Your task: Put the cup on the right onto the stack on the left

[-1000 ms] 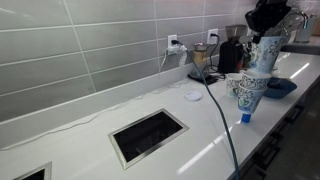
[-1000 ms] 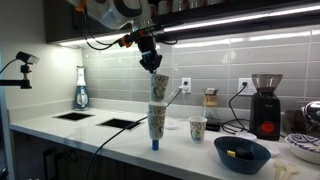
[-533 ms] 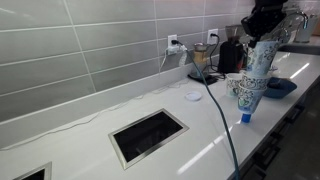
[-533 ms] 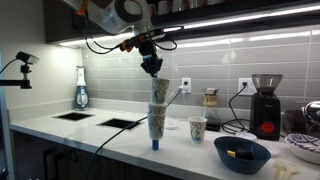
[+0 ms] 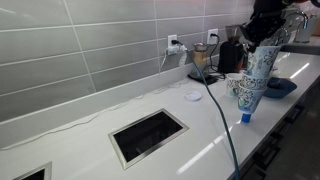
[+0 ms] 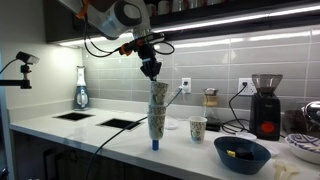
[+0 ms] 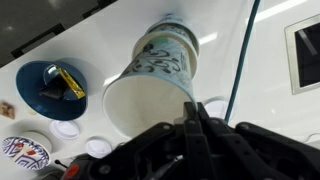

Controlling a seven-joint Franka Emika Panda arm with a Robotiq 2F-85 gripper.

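Observation:
The cup, still high out of the stack, goes down in next and my gripper releases its rim, as the stack's top lies below my gripper.
The stack of nested white cups with a teal pattern stands as a tall column on the white counter; it also shows in an exterior view. The cup sits on top of the stack, slightly tilted. In the wrist view I look down into its open mouth. My gripper is right above it, fingers closed together on the cup's rim.
Another like-patterned cup stands alone on the counter beside the stack. A dark blue bowl with a yellow item sits near the front edge. A coffee grinder stands by the wall. A blue cable runs past. A sink cutout lies further along.
My gripper has moved down a little at the top of the stack, and the top cup has sunk a little lower into the column.

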